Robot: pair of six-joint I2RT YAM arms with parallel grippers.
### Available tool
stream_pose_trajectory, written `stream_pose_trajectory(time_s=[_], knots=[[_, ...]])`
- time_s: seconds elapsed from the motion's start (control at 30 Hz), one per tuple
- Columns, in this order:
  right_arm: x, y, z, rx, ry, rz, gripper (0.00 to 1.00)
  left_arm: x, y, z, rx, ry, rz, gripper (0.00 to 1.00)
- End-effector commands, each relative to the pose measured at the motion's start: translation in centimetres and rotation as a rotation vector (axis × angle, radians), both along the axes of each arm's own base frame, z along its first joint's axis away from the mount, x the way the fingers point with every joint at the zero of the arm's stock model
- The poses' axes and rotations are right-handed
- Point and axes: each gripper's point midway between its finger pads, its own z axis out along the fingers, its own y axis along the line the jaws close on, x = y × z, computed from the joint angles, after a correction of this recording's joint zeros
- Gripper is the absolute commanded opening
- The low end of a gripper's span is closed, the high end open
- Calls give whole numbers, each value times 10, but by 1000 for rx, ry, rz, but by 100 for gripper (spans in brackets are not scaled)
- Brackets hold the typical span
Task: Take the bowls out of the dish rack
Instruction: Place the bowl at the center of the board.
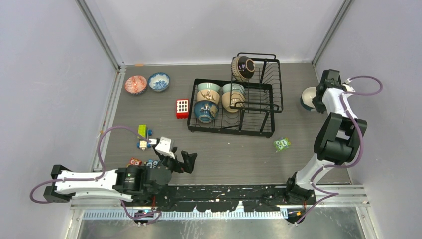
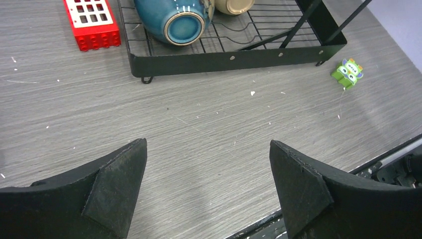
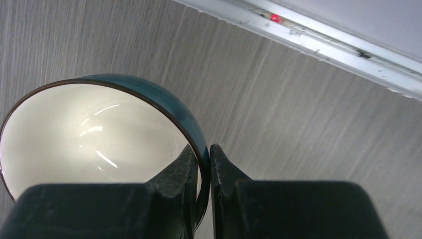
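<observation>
The right gripper moves down next, shifts toward the rack and lets go of the teal bowl's rim, since bare table lies between the rack and the wall.
The black wire dish rack stands mid-table and holds several bowls, among them a dark blue one lying on its side at the front left. A dark brown bowl rests on the basket's top. A red patterned bowl and a blue-and-white bowl sit on the table at the far left. My right gripper is shut on the rim of a teal, cream-lined bowl at the table's right side. My left gripper is open and holds nothing, well above bare table in front of the rack.
A red block with white squares lies just left of the rack. A green toy block sits near the rack's front right corner. Small colourful blocks lie by my left arm. Walls close in on three sides.
</observation>
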Motion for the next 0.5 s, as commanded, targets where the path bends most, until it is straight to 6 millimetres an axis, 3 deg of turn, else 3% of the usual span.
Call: stream_pose_trajectory(time_s=[0.0, 0.2, 0.47], knots=[[52, -6, 21, 16, -166, -20, 1, 7, 12, 1, -78, 7, 87, 93], [68, -6, 1, 64, -133, -29, 1, 5, 10, -8, -78, 34, 98, 92], [73, -15, -20, 20, -61, -7, 1, 2, -7, -18, -62, 70, 81, 92]])
